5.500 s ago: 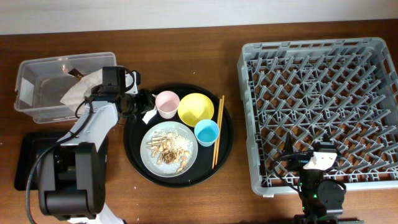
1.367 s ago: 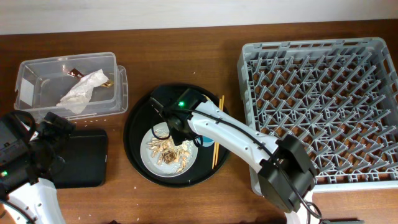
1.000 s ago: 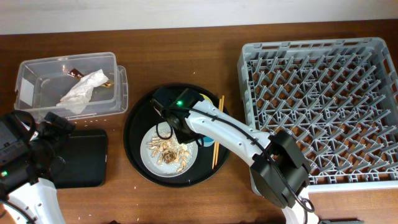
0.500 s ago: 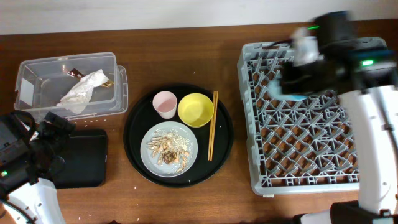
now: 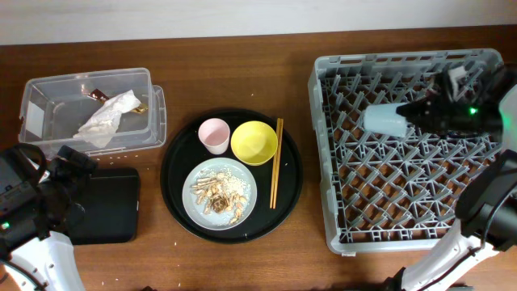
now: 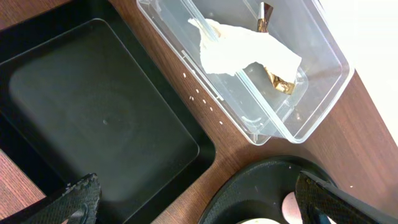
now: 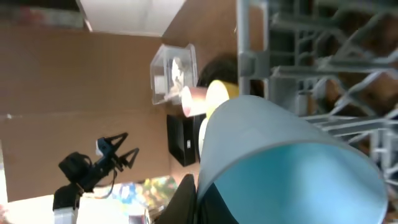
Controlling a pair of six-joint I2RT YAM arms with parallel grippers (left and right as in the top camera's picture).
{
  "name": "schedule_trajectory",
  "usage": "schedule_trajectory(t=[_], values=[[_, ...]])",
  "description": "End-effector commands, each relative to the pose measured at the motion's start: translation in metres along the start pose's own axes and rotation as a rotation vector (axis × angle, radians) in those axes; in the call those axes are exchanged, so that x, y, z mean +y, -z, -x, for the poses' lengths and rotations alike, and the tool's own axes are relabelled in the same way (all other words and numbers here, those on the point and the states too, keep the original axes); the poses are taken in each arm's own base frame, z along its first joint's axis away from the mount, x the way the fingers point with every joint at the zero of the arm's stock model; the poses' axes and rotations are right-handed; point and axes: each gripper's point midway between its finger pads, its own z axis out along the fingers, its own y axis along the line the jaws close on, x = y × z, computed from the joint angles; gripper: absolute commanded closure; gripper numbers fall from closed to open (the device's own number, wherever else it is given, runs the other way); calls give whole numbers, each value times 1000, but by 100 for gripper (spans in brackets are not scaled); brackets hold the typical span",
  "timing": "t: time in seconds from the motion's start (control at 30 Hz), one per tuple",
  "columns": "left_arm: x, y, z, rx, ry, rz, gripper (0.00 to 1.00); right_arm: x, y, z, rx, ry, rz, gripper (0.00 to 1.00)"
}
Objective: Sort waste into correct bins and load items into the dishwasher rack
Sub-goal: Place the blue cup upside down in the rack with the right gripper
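Observation:
I will lower the light-blue cup [image 5: 386,120] slightly back onto the empty rack wires below, and my right gripper will release the cup's rim.
My right gripper [image 5: 418,113] hangs over the far side of the dishwasher rack [image 5: 485,218], shut on the rim of the light-blue cup [image 5: 386,120], which lies tipped sideways above the pegs. In the right wrist view the cup [image 7: 292,168] fills the lower right of the frame, its wall pinched by my gripper [image 7: 198,199]. The pink cup [image 5: 214,135], yellow bowl [image 5: 254,142], chopsticks [image 5: 275,162] and the plate [image 5: 242,202] of food scraps [image 5: 216,192] sit on the round black tray [image 5: 174,182]. The napkin [image 6: 242,53] and foil wrapper [image 6: 280,81] lie in the clear tub [image 6: 323,68]. My left gripper [image 6: 205,205] is open over the black bin [image 6: 93,118].
The clear tub [image 5: 36,121] stands at the back left, the shallow black bin [image 5: 101,206] just in front of it. My left arm [image 5: 28,202] sits at the table's front left corner. Bare wood runs between the round tray and the rack.
My right arm has lifted the light-blue cup off the round tray and carried it right, over the rack, tipping it sideways. The left arm has moved up and left, away from the round tray, and its gripper has opened.

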Motion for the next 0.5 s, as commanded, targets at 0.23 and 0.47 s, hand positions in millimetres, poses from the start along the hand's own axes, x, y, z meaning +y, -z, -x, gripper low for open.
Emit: schedule_trajectory(t=[0.23,0.47], values=[[0,2,2,-11,9,0,1,-22,17,9,-72,7,23,96],[0,2,2,-11,9,0,1,-59,3,-10,-67,-70,46,95]])
